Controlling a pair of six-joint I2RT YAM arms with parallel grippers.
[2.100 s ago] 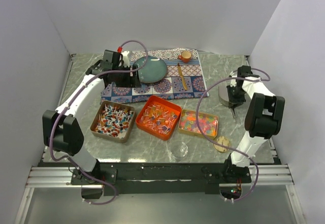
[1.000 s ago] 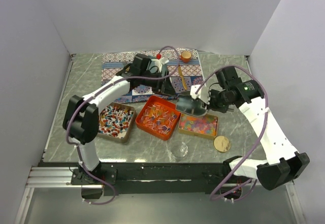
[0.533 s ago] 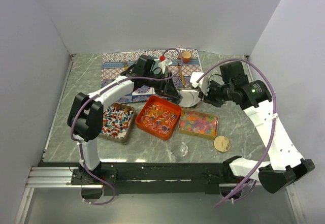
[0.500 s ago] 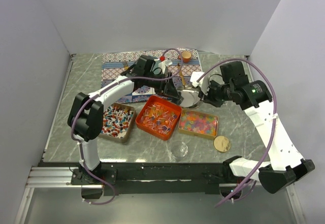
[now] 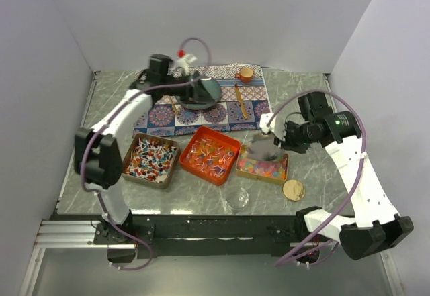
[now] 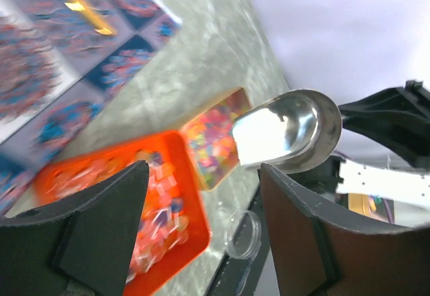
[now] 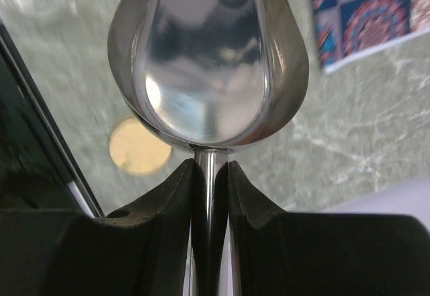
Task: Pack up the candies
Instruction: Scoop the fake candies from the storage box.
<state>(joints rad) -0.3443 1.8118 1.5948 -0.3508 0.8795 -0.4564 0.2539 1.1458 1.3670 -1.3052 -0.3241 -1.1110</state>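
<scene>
My right gripper lowers and draws back next, settling the scoop (image 5: 261, 150) among the pastel candies to release its handle there, since its bowl is empty.
Three trays hold the candies: red-white-blue ones (image 5: 149, 156), orange-red ones (image 5: 209, 154) and pastel ones (image 5: 270, 168). My right gripper (image 7: 209, 170) is shut on the handle of a silver scoop (image 7: 208, 61), whose shiny bowl shows no candy. From above, the scoop (image 5: 261, 150) hangs blurred over the far end of the pastel tray (image 5: 242, 170). My left gripper (image 5: 181, 88) is at the back beside a teal plate (image 5: 203, 90). In its wrist view the left gripper (image 6: 201, 175) is open with nothing between its fingers, looking at the orange tray (image 6: 191, 175), pastel candies (image 6: 211, 135) and scoop (image 6: 289, 131).
A clear cup (image 5: 236, 197) and a gold lid (image 5: 292, 189) lie near the front edge. A patterned placemat (image 5: 222, 111) at the back carries the plate, a small orange pot (image 5: 246, 74) and a gold knife (image 5: 239, 101). White walls close in three sides.
My left arm swung back and left, away from the scoop to beside the plate. My right arm carried the scoop up and left over the pastel tray.
</scene>
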